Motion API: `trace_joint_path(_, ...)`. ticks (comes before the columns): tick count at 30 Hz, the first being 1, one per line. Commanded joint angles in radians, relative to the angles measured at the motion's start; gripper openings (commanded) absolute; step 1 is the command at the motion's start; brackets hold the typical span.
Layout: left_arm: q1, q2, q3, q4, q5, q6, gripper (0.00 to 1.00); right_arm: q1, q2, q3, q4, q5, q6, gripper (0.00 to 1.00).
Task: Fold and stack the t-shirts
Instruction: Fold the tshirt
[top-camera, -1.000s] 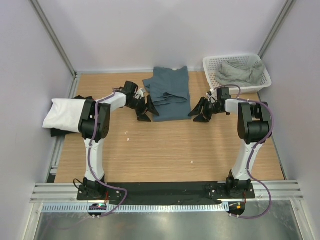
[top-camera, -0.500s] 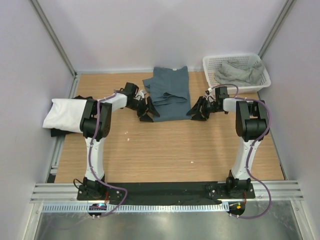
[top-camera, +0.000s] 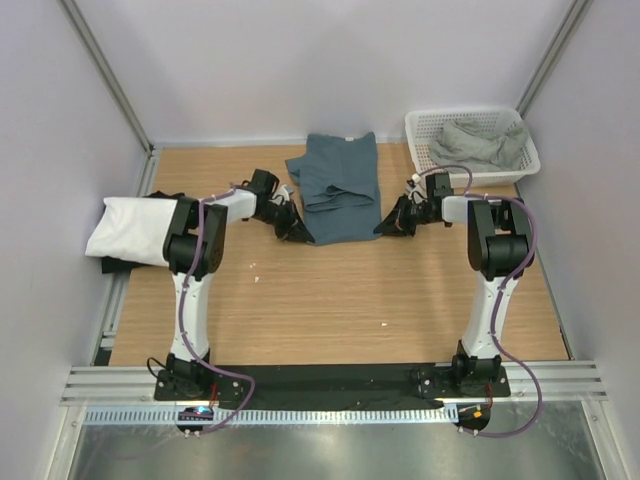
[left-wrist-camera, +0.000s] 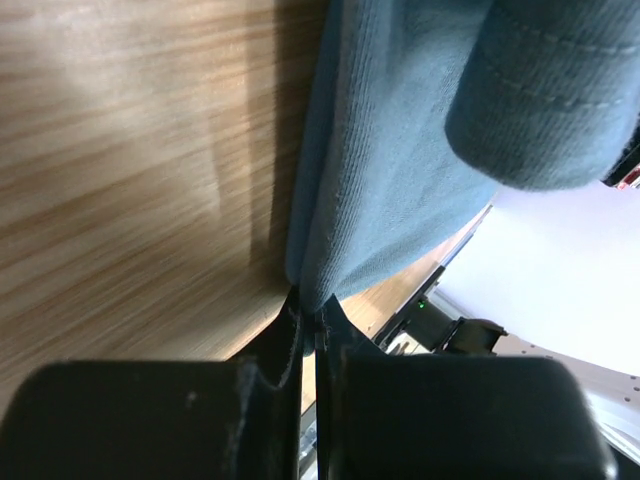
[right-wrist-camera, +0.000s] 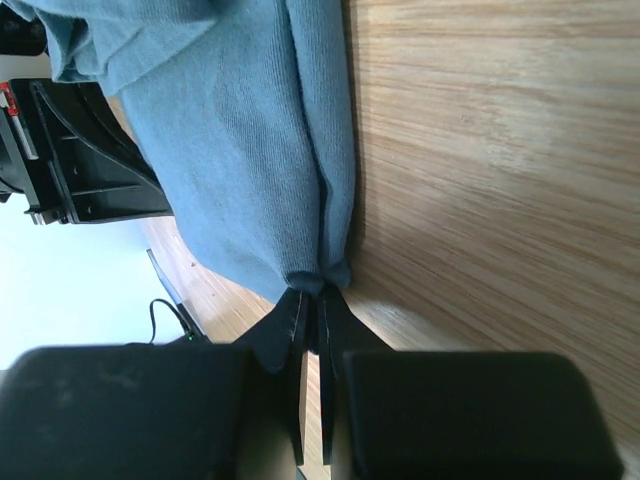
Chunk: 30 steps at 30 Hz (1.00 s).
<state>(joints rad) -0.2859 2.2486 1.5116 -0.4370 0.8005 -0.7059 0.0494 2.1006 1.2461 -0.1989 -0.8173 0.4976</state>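
Observation:
The right gripper next lifts its corner of the slate-blue t-shirt and carries it outward over the shirt's far half (top-camera: 358, 162) to release it, as both near corners are pinched and the rest of the shirt lies outward of them.
A slate-blue t-shirt (top-camera: 338, 185) lies partly folded at the back middle of the table. My left gripper (top-camera: 297, 232) is shut on its near left corner, and the left wrist view shows the cloth edge (left-wrist-camera: 310, 285) pinched between the fingertips. My right gripper (top-camera: 386, 228) is shut on the near right corner, where the cloth (right-wrist-camera: 320, 280) bunches at the tips. A folded white t-shirt (top-camera: 128, 228) lies at the left edge on top of a black one (top-camera: 112, 264). A grey-green t-shirt (top-camera: 478, 145) lies crumpled in the basket.
The white mesh basket (top-camera: 525, 160) stands at the back right corner. Both arms stretch far out over the wooden table (top-camera: 330, 300). Enclosure walls close in the back and both sides.
Both grippers have closed on the slate-blue t-shirt's near corners; a second ago they stood open beside it. Each has moved slightly inward toward the shirt.

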Motion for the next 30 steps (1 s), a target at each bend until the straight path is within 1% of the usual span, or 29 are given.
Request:
trace_joint_path(1,-0.001,-0.096,-0.024,-0.009,-0.021,0.023,0.0,-0.003,-0.073,-0.017,-0.016,0.018,-0.011,0.01)
trace_joint_path(4,0.001,-0.159,-0.042,-0.034,-0.024,0.052,0.0,-0.002,-0.149,-0.05,-0.016,0.003,-0.01,0.01)
trace_joint_path(10,-0.001,-0.377,-0.08,-0.111,-0.061,0.138,0.0,-0.002,-0.327,-0.117,-0.039,-0.02,-0.005,0.01)
trace_joint_path(18,-0.001,-0.647,-0.218,-0.187,-0.075,0.181,0.0,-0.003,-0.595,-0.257,-0.053,-0.037,0.064,0.01)
trace_joint_path(22,0.001,-0.751,-0.333,-0.193,-0.092,0.186,0.0,-0.003,-0.723,-0.339,-0.048,-0.031,0.105,0.01)
trace_joint_path(26,0.001,-0.836,-0.404,-0.221,-0.089,0.189,0.0,0.003,-0.789,-0.376,-0.099,-0.026,0.099,0.02)
trace_joint_path(30,0.016,-0.862,-0.403,-0.215,-0.096,0.189,0.0,0.004,-0.817,-0.355,-0.123,-0.014,0.075,0.02)
